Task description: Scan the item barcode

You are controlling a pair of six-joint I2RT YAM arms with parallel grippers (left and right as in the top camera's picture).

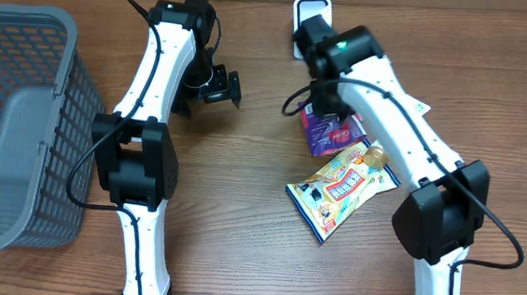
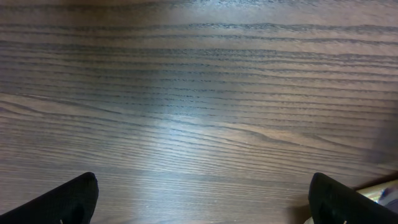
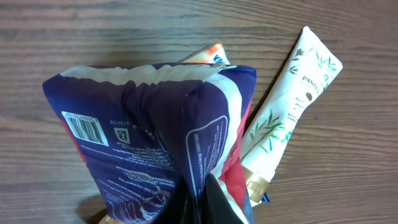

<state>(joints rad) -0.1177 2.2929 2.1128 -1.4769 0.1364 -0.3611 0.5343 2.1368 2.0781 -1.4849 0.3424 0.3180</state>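
Observation:
My right gripper moves back, to the left in the overhead view and down next to release the seam by the yellow packet, since the wood there is bare.
My right gripper (image 3: 200, 188) is shut on the back seam of a dark blue and purple snack bag (image 3: 149, 124), and it holds the bag above the table. The bag's white barcode (image 3: 83, 127) faces the right wrist camera at its left side. From overhead the bag (image 1: 324, 133) hangs under the right gripper (image 1: 323, 107), a little in front of a white-framed device (image 1: 310, 9) at the table's back edge. My left gripper (image 1: 217, 87) is open over bare wood, its fingertips (image 2: 68, 200) wide apart with nothing between them.
A yellow snack packet (image 1: 343, 185) lies in front of the held bag. A white tube (image 3: 292, 99) lies on the wood to its right, with an orange packet (image 3: 211, 55) partly hidden behind the bag. A grey mesh basket (image 1: 73, 106) stands at the far left.

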